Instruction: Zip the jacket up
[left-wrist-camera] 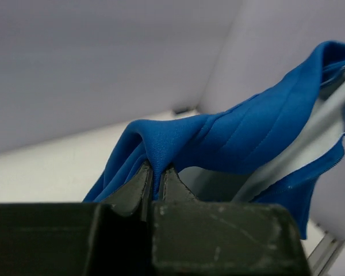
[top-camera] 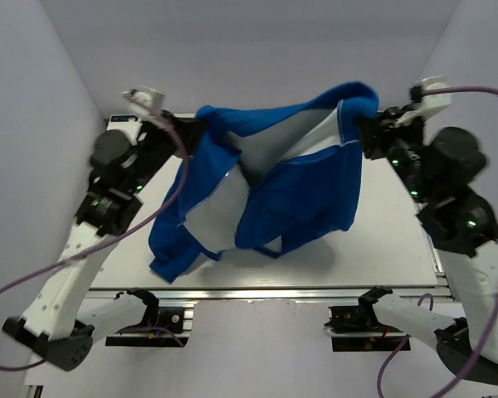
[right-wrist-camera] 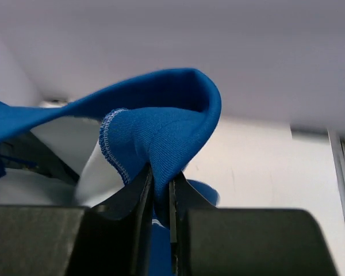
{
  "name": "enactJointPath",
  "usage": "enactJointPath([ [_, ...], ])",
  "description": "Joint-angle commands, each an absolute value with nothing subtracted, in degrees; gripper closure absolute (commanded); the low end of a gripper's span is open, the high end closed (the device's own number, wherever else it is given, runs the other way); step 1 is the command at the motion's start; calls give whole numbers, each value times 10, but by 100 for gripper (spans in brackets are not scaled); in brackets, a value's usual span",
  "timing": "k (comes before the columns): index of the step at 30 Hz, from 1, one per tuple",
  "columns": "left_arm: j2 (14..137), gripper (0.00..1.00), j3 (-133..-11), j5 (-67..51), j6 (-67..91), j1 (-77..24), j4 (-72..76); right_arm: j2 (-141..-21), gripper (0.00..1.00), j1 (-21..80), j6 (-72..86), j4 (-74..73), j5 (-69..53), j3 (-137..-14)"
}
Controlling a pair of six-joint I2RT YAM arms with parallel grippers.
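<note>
The left gripper moves its fold outward and down to the far part of the table [top-camera: 171,156] [left-wrist-camera: 83,158] next, since the jacket still hangs above the table.
The royal-blue jacket [top-camera: 299,186] hangs stretched between both grippers above the table, its pale grey lining showing at the open front and its lower part drooping to the tabletop. My left gripper [top-camera: 197,128] is shut on a fold of the jacket's upper left edge; in the left wrist view the fabric [left-wrist-camera: 218,141] is pinched between the fingertips [left-wrist-camera: 142,172]. My right gripper [top-camera: 367,131] is shut on the jacket's upper right corner; in the right wrist view the ribbed blue fabric [right-wrist-camera: 161,126] is clamped between the fingers [right-wrist-camera: 141,184]. The zipper is not clearly visible.
The white table [top-camera: 390,240] has a metal rail [top-camera: 266,293] along its near edge. Pale walls close in on the left, right and back. Purple cables loop off both arms.
</note>
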State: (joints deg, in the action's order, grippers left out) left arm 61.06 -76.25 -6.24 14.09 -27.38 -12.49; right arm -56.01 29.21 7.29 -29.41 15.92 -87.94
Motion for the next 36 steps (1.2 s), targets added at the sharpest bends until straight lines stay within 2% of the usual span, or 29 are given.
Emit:
enactJointPath([
  [1, 534, 100, -845, -103, 176, -272, -81, -555, 100, 289, -21, -221, 18, -1016],
  [7, 516, 100, -968, -132, 234, -272, -83, -557, 100, 288, -26, -223, -66, -1155],
  [11, 558, 100, -1057, -166, 270, -271, -95, -584, 100, 288, -24, -224, -53, -1225],
  [14, 595, 100, -1099, -114, 271, -271, -120, -611, 100, 288, -20, -210, -19, -1228],
  [21, 657, 100, -1014, 35, 262, -271, -142, -715, 100, 288, -40, -178, 133, -1173],
  [25, 718, 100, -918, 182, 256, -271, -133, -791, 100, 285, -56, -120, 189, -1054],
  [27, 781, 100, -904, 205, 258, -271, -127, -833, 100, 261, -43, -115, 171, -1040],
  [31, 946, 100, -943, 261, 251, -266, -122, -1011, 100, 213, 28, -126, 89, -1076],
  [33, 1087, 92, -1022, 220, 253, -252, -187, -1103, 100, 204, 36, -144, 59, -1098],
  [34, 1133, 77, -1072, 199, 253, -242, -221, -1132, 98, 203, 38, -158, 55, -1114],
  [35, 1209, 66, -1172, 165, 253, -239, -283, -1176, 68, 204, 37, -206, 51, -1156],
  [36, 1237, 60, -1215, 158, 251, -239, -307, -1188, 54, 204, 38, -207, 49, -1178],
])
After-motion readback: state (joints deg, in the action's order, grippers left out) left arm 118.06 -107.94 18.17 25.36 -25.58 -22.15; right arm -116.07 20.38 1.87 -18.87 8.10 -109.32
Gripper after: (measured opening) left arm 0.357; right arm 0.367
